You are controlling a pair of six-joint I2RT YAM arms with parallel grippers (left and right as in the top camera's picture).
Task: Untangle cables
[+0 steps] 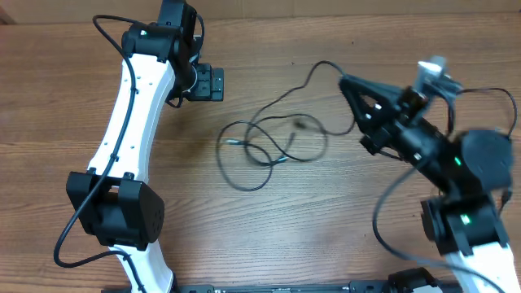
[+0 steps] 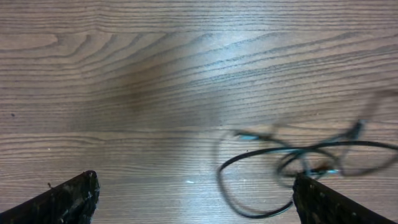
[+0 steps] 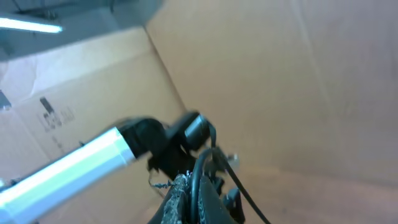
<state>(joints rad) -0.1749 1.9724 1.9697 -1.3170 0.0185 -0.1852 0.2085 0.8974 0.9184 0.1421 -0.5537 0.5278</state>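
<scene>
Another cord (image 1: 514, 119) lies apart from the loops. My right gripper will go up, then lower to the right in the overhead view to release over that cord.
The cables (image 1: 273, 142) are thin black cords lying in tangled loops at the table's middle, with small plug ends showing. One strand rises from the loops to my right gripper (image 1: 346, 82), which is shut on it and holds it lifted; in the right wrist view the cord (image 3: 200, 171) sits pinched between the jaws (image 3: 196, 202). My left gripper (image 1: 209, 83) is open and empty at the back left, apart from the loops. In the left wrist view the loops (image 2: 298, 163) lie blurred between and beyond the wide fingers (image 2: 196, 202).
Cardboard walls (image 3: 280, 81) stand beyond the table. The left arm (image 1: 134, 122) stretches along the left side. The right arm's raised forearm and wrist fill the right side. Bare wooden table (image 1: 326, 236) lies in front of the loops.
</scene>
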